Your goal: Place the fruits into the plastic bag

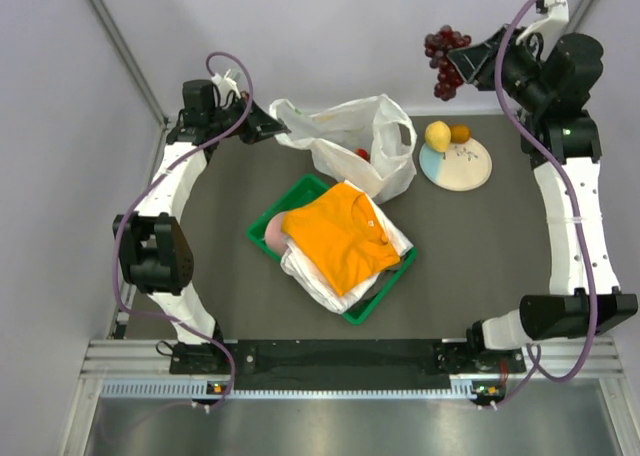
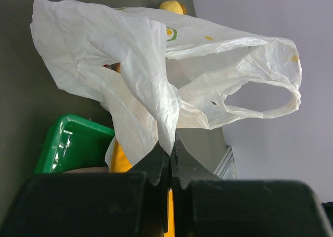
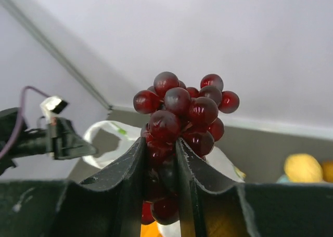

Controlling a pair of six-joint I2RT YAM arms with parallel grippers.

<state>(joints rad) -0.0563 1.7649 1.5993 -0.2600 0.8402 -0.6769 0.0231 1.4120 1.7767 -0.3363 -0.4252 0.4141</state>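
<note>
The grapes should go inside the bag's opening [image 1: 343, 136], so my right gripper will next move down and to the left in the top view, lower inside and release them.
My left gripper [image 1: 283, 129] is shut on the edge of the white plastic bag [image 1: 352, 141] and holds it up at the back left; the wrist view shows the bag [image 2: 156, 70] pinched between the fingers [image 2: 156, 159]. A red fruit [image 1: 362, 154] shows inside the bag. My right gripper [image 1: 468, 56] is shut on the dark grape bunch [image 1: 446, 60], held high at the back right; the bunch also shows in the right wrist view [image 3: 179, 117]. A yellow pear [image 1: 437, 135] and a small orange [image 1: 460, 133] lie on the pale plate [image 1: 462, 169].
A green tray [image 1: 268, 228] with folded orange clothes [image 1: 340, 233], white clothes and a pink rounded item [image 1: 276, 233] sits mid-table, just in front of the bag. Grey walls close off the back and left.
</note>
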